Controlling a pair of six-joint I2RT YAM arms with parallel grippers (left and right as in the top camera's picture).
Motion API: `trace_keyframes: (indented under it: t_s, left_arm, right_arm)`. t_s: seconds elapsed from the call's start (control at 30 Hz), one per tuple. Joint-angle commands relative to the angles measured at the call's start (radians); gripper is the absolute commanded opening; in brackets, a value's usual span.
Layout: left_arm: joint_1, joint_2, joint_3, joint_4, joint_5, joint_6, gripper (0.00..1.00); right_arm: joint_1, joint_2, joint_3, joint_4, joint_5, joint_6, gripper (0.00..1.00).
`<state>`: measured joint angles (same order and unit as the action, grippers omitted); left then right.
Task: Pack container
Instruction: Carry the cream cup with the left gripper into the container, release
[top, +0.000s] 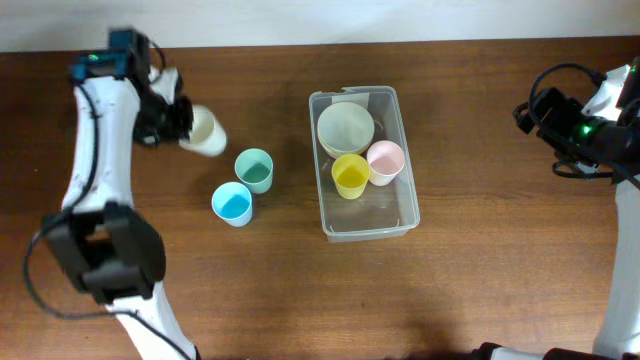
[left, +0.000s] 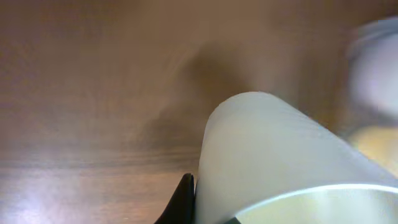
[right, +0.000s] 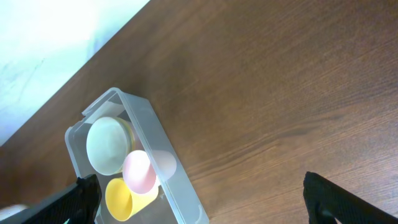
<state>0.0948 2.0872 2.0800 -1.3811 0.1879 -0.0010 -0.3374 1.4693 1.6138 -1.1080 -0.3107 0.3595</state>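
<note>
My left gripper will next swing past the green cup (top: 254, 170) and go down into the container's near end to let go of the cream cup, since the container's bare bottom shows beside the pink cup.
The clear rectangular container (top: 366, 226) stands at the table's middle. It holds a pale green bowl (top: 346, 127), a yellow cup (top: 350, 176) and a pink cup (top: 385, 162). It also shows in the right wrist view (right: 155, 134). My left gripper (top: 175, 122) is at the far left, shut on a cream cup (top: 204, 131) lying sideways. That cup takes up the lower right of the left wrist view (left: 280, 162). A green cup (top: 254, 170) and a blue cup (top: 232, 204) stand left of the container. My right gripper (right: 202, 205) is open and empty, well right of the container.
The dark wooden table (top: 480, 280) has a white wall along its far edge. The right arm (top: 585, 130) and its cables sit at the right edge. The left arm (top: 100, 200) runs down the left side.
</note>
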Motion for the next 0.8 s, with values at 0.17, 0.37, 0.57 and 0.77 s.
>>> trace_keyframes:
  t_s: [0.17,0.37,0.57,0.77]
  left_arm:
    - [-0.329,-0.198,0.100,-0.006,0.078,0.060,0.01]
    - [-0.582,-0.131,0.092,0.043,-0.019,0.101,0.01]
    - [-0.753,-0.008,0.092,0.125,-0.084,0.151,0.01]
    - [-0.815,0.127,0.092,0.148,-0.099,0.153,0.01]
  right_arm:
    - [-0.004,-0.002,0.006,0.000,0.009,-0.003,0.99]
    - [-0.004,-0.002,0.006,0.000,0.009,-0.003,0.99]
    - [-0.004,-0.002,0.006,0.000,0.009,-0.003,0.99]
    - [-0.004,-0.002,0.006,0.000,0.009,-0.003,0.99]
